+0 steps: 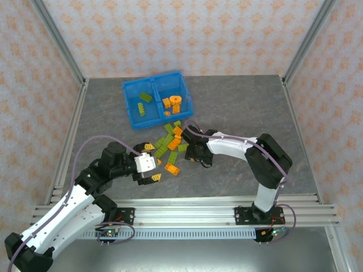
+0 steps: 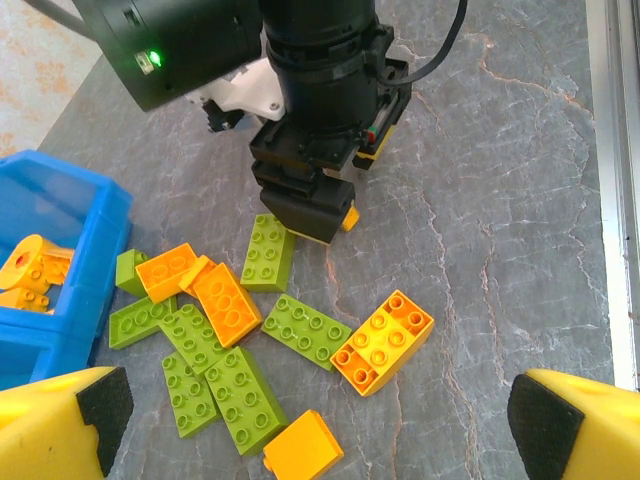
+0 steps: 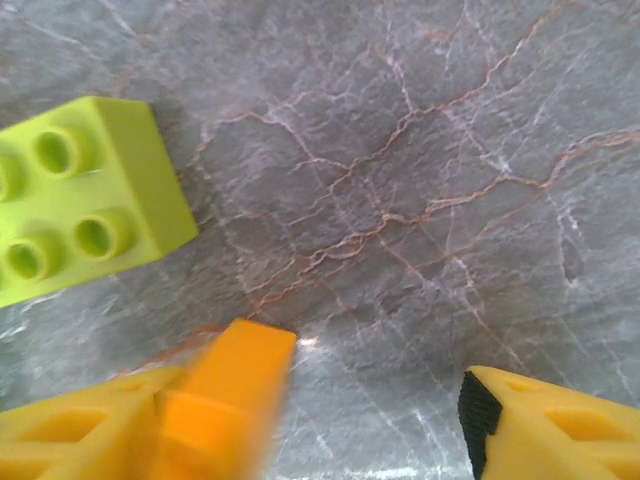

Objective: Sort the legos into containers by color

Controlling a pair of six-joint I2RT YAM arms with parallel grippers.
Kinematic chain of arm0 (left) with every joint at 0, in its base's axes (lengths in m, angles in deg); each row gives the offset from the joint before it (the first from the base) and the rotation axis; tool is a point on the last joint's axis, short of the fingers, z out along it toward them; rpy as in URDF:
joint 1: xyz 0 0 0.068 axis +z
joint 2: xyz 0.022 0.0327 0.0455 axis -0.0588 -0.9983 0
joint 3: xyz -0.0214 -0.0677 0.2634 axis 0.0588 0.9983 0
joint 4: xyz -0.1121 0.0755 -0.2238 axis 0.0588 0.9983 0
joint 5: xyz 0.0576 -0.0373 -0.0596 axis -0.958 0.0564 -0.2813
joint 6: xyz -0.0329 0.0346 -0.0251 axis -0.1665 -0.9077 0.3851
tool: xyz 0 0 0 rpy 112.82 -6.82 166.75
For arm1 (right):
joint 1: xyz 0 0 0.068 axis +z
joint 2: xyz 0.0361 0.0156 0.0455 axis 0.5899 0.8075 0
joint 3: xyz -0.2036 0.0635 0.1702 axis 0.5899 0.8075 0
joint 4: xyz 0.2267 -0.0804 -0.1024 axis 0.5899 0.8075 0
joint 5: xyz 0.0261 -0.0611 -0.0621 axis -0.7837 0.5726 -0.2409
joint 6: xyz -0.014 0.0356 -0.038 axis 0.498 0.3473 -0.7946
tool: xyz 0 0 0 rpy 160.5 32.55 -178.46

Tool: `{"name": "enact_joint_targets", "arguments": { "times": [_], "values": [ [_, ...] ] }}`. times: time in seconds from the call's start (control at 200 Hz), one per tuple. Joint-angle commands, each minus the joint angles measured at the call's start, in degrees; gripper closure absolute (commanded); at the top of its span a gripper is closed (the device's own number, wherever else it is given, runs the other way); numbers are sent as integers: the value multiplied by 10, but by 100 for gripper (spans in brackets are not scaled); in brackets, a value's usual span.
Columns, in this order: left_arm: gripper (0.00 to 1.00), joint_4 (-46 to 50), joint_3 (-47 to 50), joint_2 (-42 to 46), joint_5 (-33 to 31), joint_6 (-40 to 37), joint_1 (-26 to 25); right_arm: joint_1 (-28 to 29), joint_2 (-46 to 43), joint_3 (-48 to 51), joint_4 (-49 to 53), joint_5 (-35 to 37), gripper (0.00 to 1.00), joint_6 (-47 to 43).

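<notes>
I will keep my right gripper low over the table, move off the green brick (image 3: 85, 195) and close on the orange brick, already against one finger.
The blue bin (image 1: 130, 101) stands at the back of the table, with olive-green legos (image 1: 145, 97) in its left compartment and orange ones (image 1: 173, 103) in its right. Loose orange and green legos (image 1: 173, 141) lie scattered in front of it. My left gripper (image 2: 318, 410) hangs open and empty above an orange brick (image 2: 304, 447) and a stepped orange brick (image 2: 384, 341). My right gripper (image 3: 330, 420) is open low over the table. A blurred orange brick (image 3: 235, 385) rests against its left finger (image 3: 80, 430), and a green brick (image 3: 85, 195) lies just beyond.
Seen from the left wrist, the right arm's black wrist (image 2: 320, 120) stands right behind the loose pile, with the bin's corner (image 2: 80, 260) at the left. Metal rails (image 1: 187, 207) run along the table's near edge. Bare grey tabletop (image 1: 255, 113) spreads to the right.
</notes>
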Motion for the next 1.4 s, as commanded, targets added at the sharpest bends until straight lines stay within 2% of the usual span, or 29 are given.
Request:
{"name": "enact_joint_targets", "arguments": {
  "times": [0.0,0.1,0.325,0.531,0.551,0.736,0.921,1.061,1.286,1.396],
  "values": [
    [0,6,-7,1,4,-12,5,2,22,2,-2,3,31,11],
    [0,7,-7,2,4,-12,5,2,27,5,-10,3,38,11],
    [0,7,-7,2,2,-13,5,2,9,6,-8,-8,63,14],
    [0,9,-7,2,4,-14,5,2,-42,13,5,1,71,18],
    [0,9,-8,3,4,-14,5,2,-48,13,6,3,75,17],
    [0,11,-12,4,12,-11,5,2,-91,-7,32,26,75,-2],
    [0,-10,-11,20,1,15,5,1,-136,-91,10,122,75,-102],
    [0,-47,-10,33,-68,101,5,-6,-72,-208,-24,170,74,-184],
    [0,-59,-27,19,-140,177,6,-54,102,-412,-53,145,74,-214],
    [0,-59,-33,14,-158,194,6,-69,199,-524,-29,140,74,-238]
  ]
}}
